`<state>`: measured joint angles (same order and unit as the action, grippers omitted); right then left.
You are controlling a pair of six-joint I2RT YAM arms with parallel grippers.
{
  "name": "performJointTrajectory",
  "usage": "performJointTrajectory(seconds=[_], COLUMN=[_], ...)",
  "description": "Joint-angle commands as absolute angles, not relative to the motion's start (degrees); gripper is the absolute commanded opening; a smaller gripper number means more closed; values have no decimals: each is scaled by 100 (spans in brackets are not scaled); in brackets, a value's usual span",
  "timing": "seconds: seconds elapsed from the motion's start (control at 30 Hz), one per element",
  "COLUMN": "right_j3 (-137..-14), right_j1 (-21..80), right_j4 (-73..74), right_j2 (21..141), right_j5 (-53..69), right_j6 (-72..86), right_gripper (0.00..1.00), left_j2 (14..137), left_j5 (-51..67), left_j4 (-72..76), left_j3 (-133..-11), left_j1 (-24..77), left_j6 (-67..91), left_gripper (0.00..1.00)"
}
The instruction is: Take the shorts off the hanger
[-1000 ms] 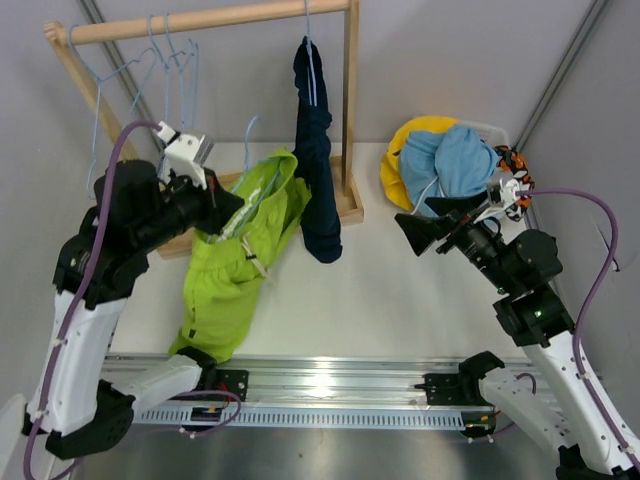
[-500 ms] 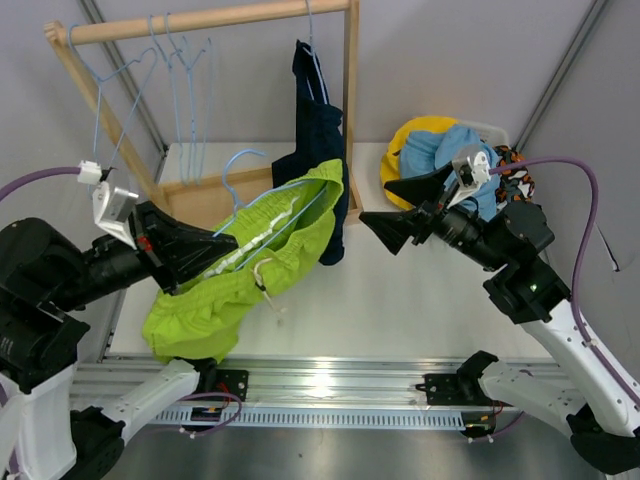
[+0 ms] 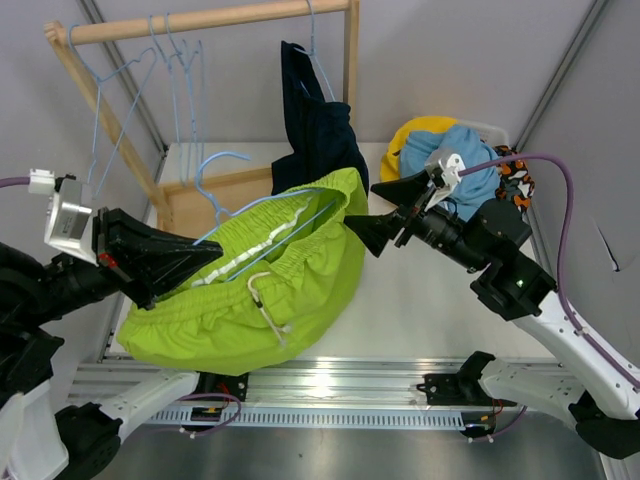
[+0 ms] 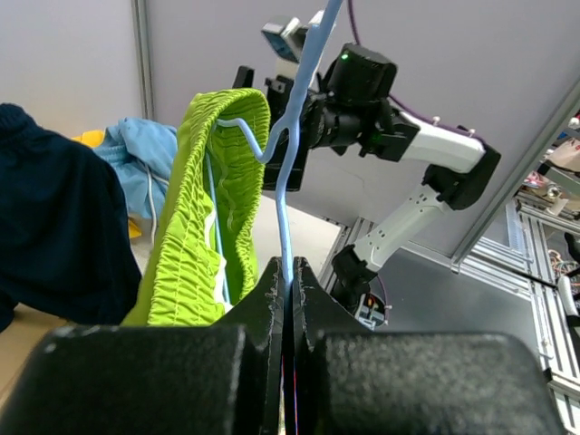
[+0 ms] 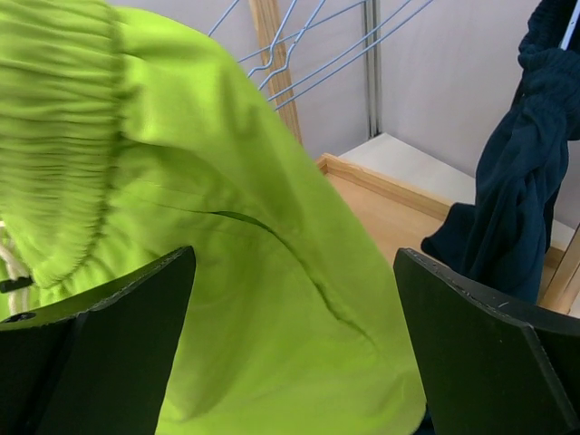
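Note:
I will move my right gripper gently onto the end of the green shorts and close it, because that cloth is just to its left in the top view, between my open fingers.
Lime green shorts [image 3: 270,290] hang over a light blue wire hanger [image 3: 222,165] that is held off the rack, tilted flat above the table. My left gripper [image 3: 215,250] is shut on the hanger's wire [image 4: 290,163], the fingertips pinching it [image 4: 288,265]. My right gripper [image 3: 375,210] stands wide open at the right end of the green shorts [image 5: 227,227], which fill the gap between its fingers [image 5: 294,258] without being gripped. Dark navy shorts [image 3: 315,130] hang on another hanger from the wooden rail [image 3: 200,20].
Three empty blue hangers [image 3: 180,70] hang at the rail's left end. At the back right lies a pile of yellow shorts [image 3: 405,135], light blue shorts [image 3: 465,160] and patterned shorts [image 3: 512,165]. The rack's wooden base [image 3: 190,195] stands behind the green shorts.
My left arm has swung to the front and left, drawing the hanger with the green shorts out flat towards the front. The right gripper has come left up to the shorts, still open.

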<state>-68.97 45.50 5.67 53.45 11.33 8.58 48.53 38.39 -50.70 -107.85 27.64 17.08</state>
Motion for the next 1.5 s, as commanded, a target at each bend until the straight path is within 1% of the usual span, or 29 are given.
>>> performJointTrajectory(seconds=[0.0,0.27,0.3,0.33,0.37,0.4,0.43,0.57,0.67,0.7,0.77,0.8,0.83,0.9,0.93,0.97,1.07,1.13,1.27,1.33,1.4,1.47], right_j3=[-6979,-6891,-6899,-6908,-6943,-6961,-6970,-6961,-7048,-7101,-7137,-7128,-7111,-7023,-6979,-6926,-6680,-6557,-6740,-6925,-7136,-7198], right_j1=[4632,4737,4737,4746,4755,4764,4764,4755,4440,4264,3553,3272,2695,2156,1692,1496,986,906,791,555,187,53], right_j4=[334,71,70,70,62,70,70,70,114,166,202,254,264,290,281,273,115,62,289,632,773,730], right_j2=[5414,5651,5704,5730,5757,5766,5748,5485,5239,5186,5054,5028,4993,4940,4931,4913,4896,4913,5141,5404,5632,5739], right_j5=[958,914,958,993,1028,1011,959,362,-324,-308,-212,-2,218,614,754,878,1396,1450,1048,871,1028,1159], right_j6=[721,703,694,694,686,677,677,458,255,255,456,553,745,966,1176,1300,1677,1801,1854,2029,2248,2408], right_gripper=[99,100,97,83,57,19,0,0,0,0,0,0,0,0,0,0,0,0,0,0,0,0], left_j2=[4746,4553,4544,4544,4535,4553,4570,4614,4641,4658,4693,4702,4711,4737,4755,4764,4799,4808,4816,4799,4790,4790], left_j5=[4008,4052,3973,3912,3859,3789,3605,3104,2778,2734,2629,2611,2584,2479,2461,2452,2391,2373,2452,2479,2513,2566], left_j4=[-4518,-4456,-4491,-4509,-4596,-4640,-4684,-4974,-5141,-5176,-5238,-5264,-5291,-5344,-5387,-5396,-5432,-5449,-5475,-5476,-5476,-5476], left_j3=[-11144,-11276,-11233,-11241,-11198,-11189,-11180,-11153,-11057,-11031,-10995,-10960,-10960,-10916,-10907,-10890,-10855,-10846,-10802,-10767,-10749,-10723], left_j1=[2891,2988,2980,2979,2979,2979,2979,2988,3006,3023,3023,3050,3041,3067,3067,3085,3094,3111,3164,3208,3234,3261], left_j6=[1854,1951,1908,1864,1837,1793,1732,1582,1512,1477,1459,1407,1371,1301,1283,1275,1239,1231,1195,1178,1169,1169], left_gripper=[0,0,0,0,0,0,0,0,0,0,0,0,0,0,0,0,0,0,0,0,0,0])
